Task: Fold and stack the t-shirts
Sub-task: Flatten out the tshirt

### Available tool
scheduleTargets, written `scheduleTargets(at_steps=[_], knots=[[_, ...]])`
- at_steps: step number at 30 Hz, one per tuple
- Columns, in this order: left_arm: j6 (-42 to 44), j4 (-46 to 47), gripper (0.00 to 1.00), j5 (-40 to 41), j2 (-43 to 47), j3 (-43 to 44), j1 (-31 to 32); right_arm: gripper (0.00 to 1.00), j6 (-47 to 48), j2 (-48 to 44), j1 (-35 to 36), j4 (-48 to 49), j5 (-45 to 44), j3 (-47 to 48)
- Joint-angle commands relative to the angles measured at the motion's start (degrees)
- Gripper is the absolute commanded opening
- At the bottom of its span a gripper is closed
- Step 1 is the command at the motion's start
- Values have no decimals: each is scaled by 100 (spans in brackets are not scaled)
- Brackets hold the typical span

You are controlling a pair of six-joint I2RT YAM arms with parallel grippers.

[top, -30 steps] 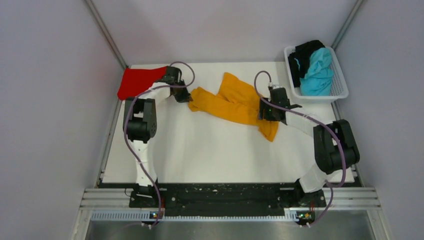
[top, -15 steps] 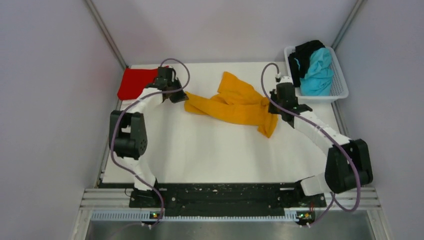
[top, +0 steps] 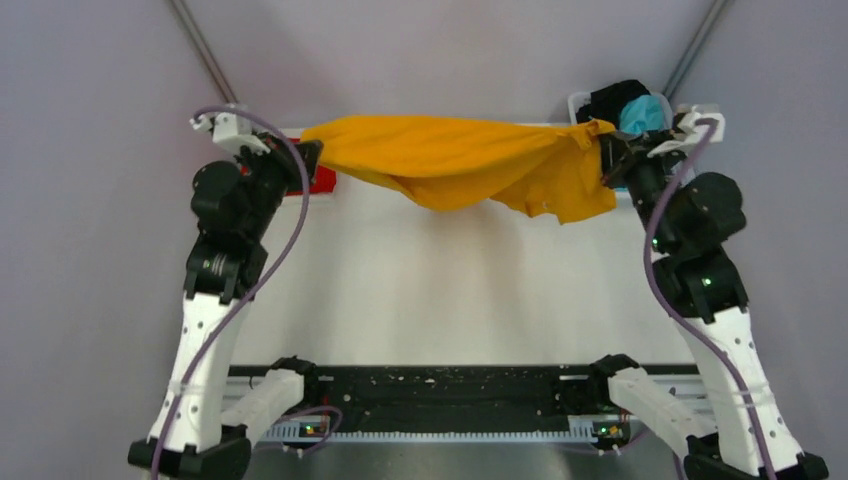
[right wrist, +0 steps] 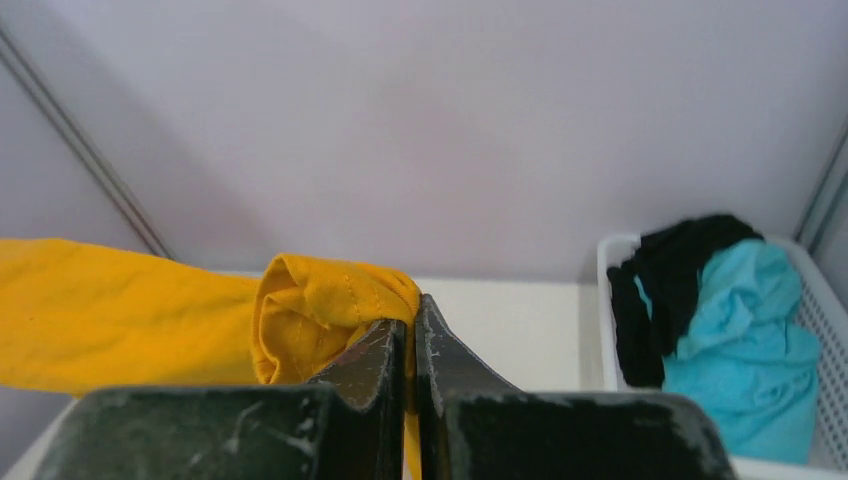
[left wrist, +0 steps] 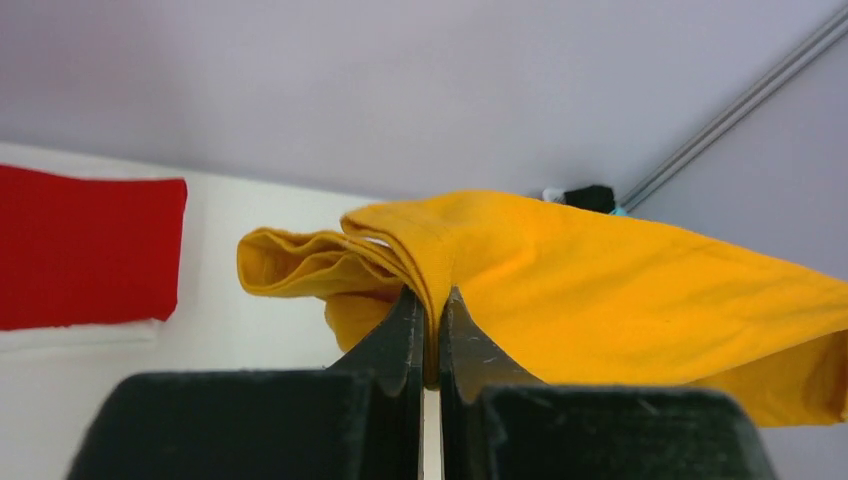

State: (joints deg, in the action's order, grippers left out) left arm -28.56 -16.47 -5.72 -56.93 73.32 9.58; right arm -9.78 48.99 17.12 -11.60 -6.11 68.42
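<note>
My left gripper should release its end of the orange-yellow t-shirt (top: 460, 158) in midair next, so that it drops onto the bare tabletop beside the red t-shirt, since the cloth is already stretched out between my two grippers.
An orange-yellow t-shirt (top: 460, 158) hangs stretched in the air above the far half of the table, sagging in the middle. My left gripper (top: 308, 152) is shut on its left end, the cloth (left wrist: 600, 270) pinched between the jaws (left wrist: 430, 312). My right gripper (top: 606, 150) is shut on its right end, a bunched hem (right wrist: 320, 300) squeezed at the tips (right wrist: 410, 318). A folded red t-shirt (left wrist: 85, 245) lies flat at the far left, mostly hidden behind my left arm from above (top: 322, 180). Turquoise (right wrist: 745, 340) and black (right wrist: 665, 280) t-shirts sit crumpled in the basket.
A white plastic basket (right wrist: 612, 300) stands at the far right corner, partly behind my right wrist in the top view (top: 578, 103). Grey walls with metal rails close in the table (top: 450, 290) on three sides. Both arms stand raised and tall.
Both arms rose and spread apart, lifting the orange-yellow t-shirt off the table and pulling it taut. The right gripper shut on the shirt's right end during the last second.
</note>
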Motion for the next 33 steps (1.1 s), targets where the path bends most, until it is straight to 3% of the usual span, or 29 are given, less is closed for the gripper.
scheduleTargets(at_steps=[1, 7, 11, 15, 19, 20, 23, 24, 25, 26, 28, 30, 31, 33], knots=[[179, 186, 0, 187, 953, -166, 8, 0, 394, -406, 45, 357, 568, 868], [28, 142, 0, -401, 1550, 105, 8, 0, 553, -184, 45, -25, 935, 1924], [-200, -105, 0, -135, 1391, 163, 8, 0, 657, 342, 41, -170, 333, 2472], [-509, -850, 0, 335, 543, 287, 6, 0, 848, 1047, 40, -108, -518, 2546], [-704, -1536, 4, 625, -664, 145, 1, 0, 945, 1957, 11, 320, -1265, 1882], [-716, -1635, 12, 852, -970, 64, 0, 0, 944, 2183, -41, 482, -1288, 1636], [-818, -1995, 60, 1413, -1961, 42, -71, 0, 726, 3045, -291, 1038, -888, 1035], [-868, -2151, 91, 1526, -2308, 142, -118, 0, 576, 3399, -368, 1098, -754, 967], [-893, -2363, 98, 1704, -2624, 319, -149, 0, 475, 3763, -424, 1107, -621, 985], [-908, -2553, 99, 1890, -2898, 502, -170, 10, 378, 4131, -456, 1087, -571, 1074], [-906, -2836, 99, 2167, -3288, 781, -192, 53, 218, 4689, -466, 832, -530, 1353], [-852, -2819, 99, 2154, -3442, 791, -202, 75, 16, 4926, -469, 645, -457, 1485], [-813, -2731, 99, 2067, -3455, 717, -203, 93, -29, 4936, -461, 667, -356, 1447], [-771, -2590, 99, 1837, -3472, 561, -210, 99, -96, 4819, -425, 726, -295, 1297]])
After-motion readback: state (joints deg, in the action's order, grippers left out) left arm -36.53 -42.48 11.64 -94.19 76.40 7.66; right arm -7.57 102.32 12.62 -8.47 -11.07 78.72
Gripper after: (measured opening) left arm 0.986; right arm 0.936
